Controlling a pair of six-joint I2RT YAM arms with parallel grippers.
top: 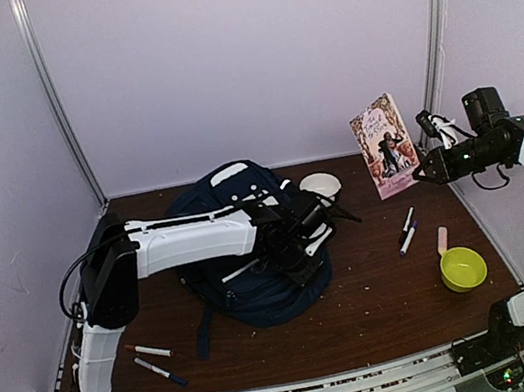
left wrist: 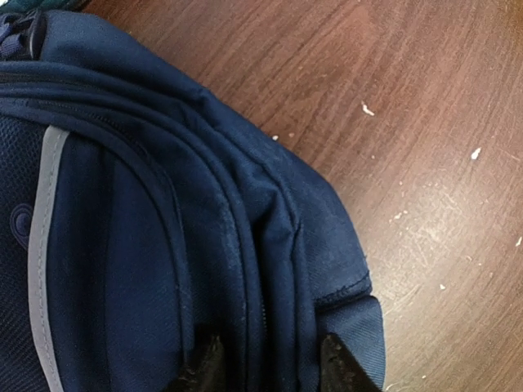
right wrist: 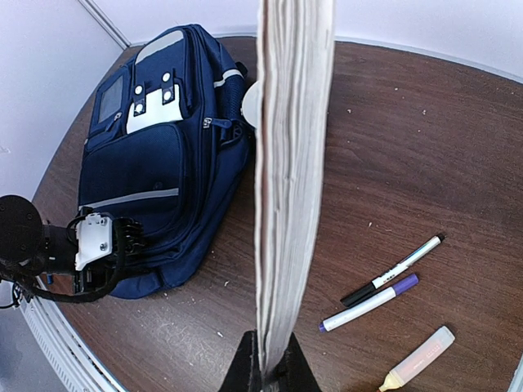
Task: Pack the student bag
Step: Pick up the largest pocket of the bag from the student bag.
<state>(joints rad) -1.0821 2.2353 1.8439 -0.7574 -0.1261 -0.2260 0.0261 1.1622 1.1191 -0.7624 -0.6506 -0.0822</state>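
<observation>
The book (right wrist: 290, 163) is still outside the student bag (right wrist: 145, 159), so next I will swing my right gripper to the left in the top view and bring the book down into the bag to release it.
The student bag (top: 249, 295) lies flat in the middle of the table, navy with a grey stripe (left wrist: 41, 245) and white patches near its top (right wrist: 151, 106). My left gripper (top: 306, 261) is stretched over its right side and pressed down on it. The left gripper (left wrist: 274, 371) stands open, and its two fingertips (left wrist: 204, 371) straddle the zipper seam along the bag's edge. My right gripper (right wrist: 270, 374) is shut on the edge of a paperback book (right wrist: 290, 163), which it holds upright at the back right (top: 385, 146).
A white bowl (top: 321, 185) sits by the bag's top right. Two markers (top: 407, 231), a pale highlighter (top: 442, 240) and a yellow-green cup (top: 463, 268) lie on the right. Two more markers (top: 156, 361) lie front left.
</observation>
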